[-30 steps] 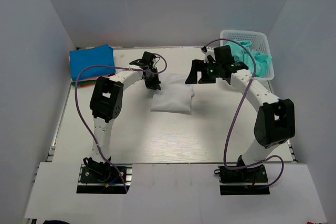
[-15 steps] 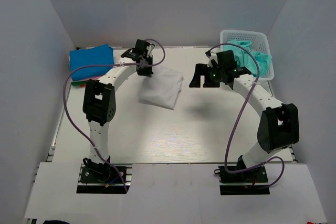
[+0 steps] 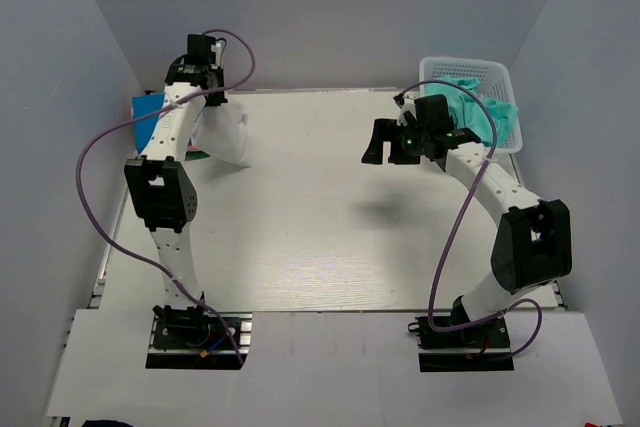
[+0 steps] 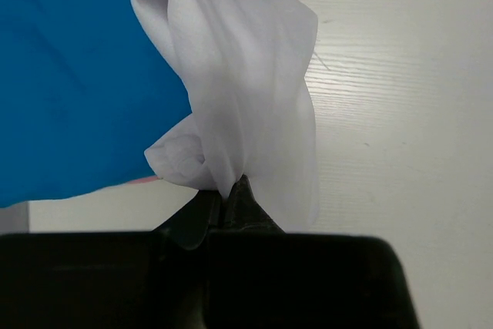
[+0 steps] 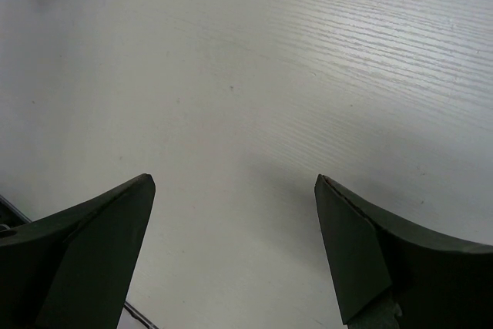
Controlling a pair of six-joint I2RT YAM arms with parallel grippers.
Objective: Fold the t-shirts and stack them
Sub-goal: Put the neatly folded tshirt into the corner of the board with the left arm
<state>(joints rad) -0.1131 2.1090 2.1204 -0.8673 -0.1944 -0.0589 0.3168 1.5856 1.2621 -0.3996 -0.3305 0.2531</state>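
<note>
The white t-shirt (image 3: 229,133) is hanging beside the folded blue t-shirt (image 3: 149,107). My left gripper will move up and across the blue t-shirt toward the side, then down.
The white t-shirt (image 3: 229,133) hangs bunched from my left gripper (image 3: 211,99), which is shut on its top edge at the back left of the table. In the left wrist view the white t-shirt (image 4: 246,98) dangles from my left gripper (image 4: 226,195) beside the folded bright blue t-shirt (image 4: 77,75), which has a pink edge (image 4: 142,179) under it. The blue t-shirt (image 3: 149,107) is mostly hidden behind the left arm in the top view. My right gripper (image 3: 386,143) hovers open over bare table, and the right wrist view shows my right gripper (image 5: 235,182) with nothing between its fingers. A teal t-shirt (image 3: 497,118) spills from the basket.
The white lattice basket (image 3: 436,67) stands at the back right corner, just behind the right arm. Grey walls close in the table on the left, back and right. A purple cable loops off each arm.
My left arm has lifted the white t-shirt off the table's middle and swung it to the back left by the blue stack. The right gripper has drawn back slightly, still open.
</note>
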